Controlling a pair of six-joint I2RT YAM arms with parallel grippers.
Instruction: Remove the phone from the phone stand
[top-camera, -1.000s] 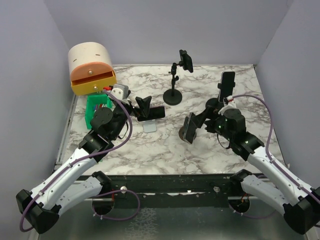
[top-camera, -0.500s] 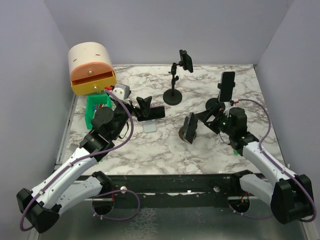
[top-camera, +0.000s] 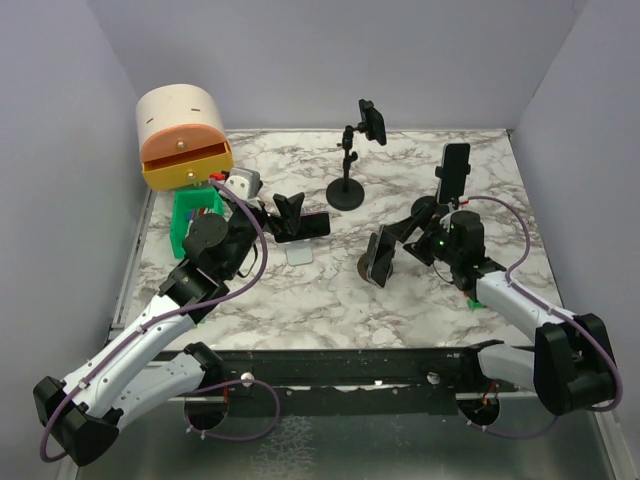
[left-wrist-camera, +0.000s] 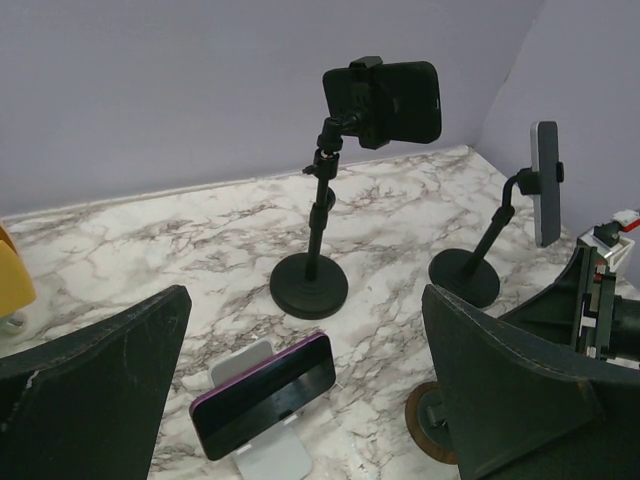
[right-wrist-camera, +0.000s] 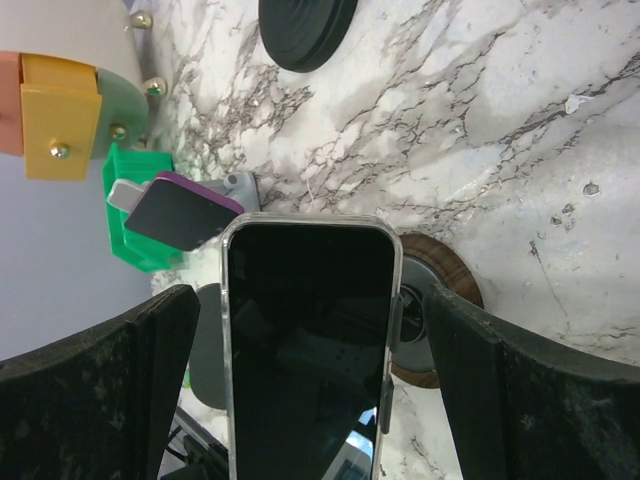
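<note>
The dark phone stands between my open fingers with gaps beside it, so I will ease my right gripper closer over the phone's top end and close.
A dark phone in a clear case stands upright on a phone stand with a round wooden base. In the top view this phone is at the middle right of the table. My right gripper is open and straddles it, one finger on each side with a gap to the phone's edges. From above, the right gripper reaches in from the right. My left gripper is open and empty above a purple phone that leans on a white stand.
A tall black stand holds a phone at the back, on a round base. Another black stand with a phone is at the back right. A green bin and an orange and cream box sit at the left.
The right arm's gripper has dropped toward the table, and its jaws have widened a little round the clear-cased phone. The left arm and all phones have stayed put.
</note>
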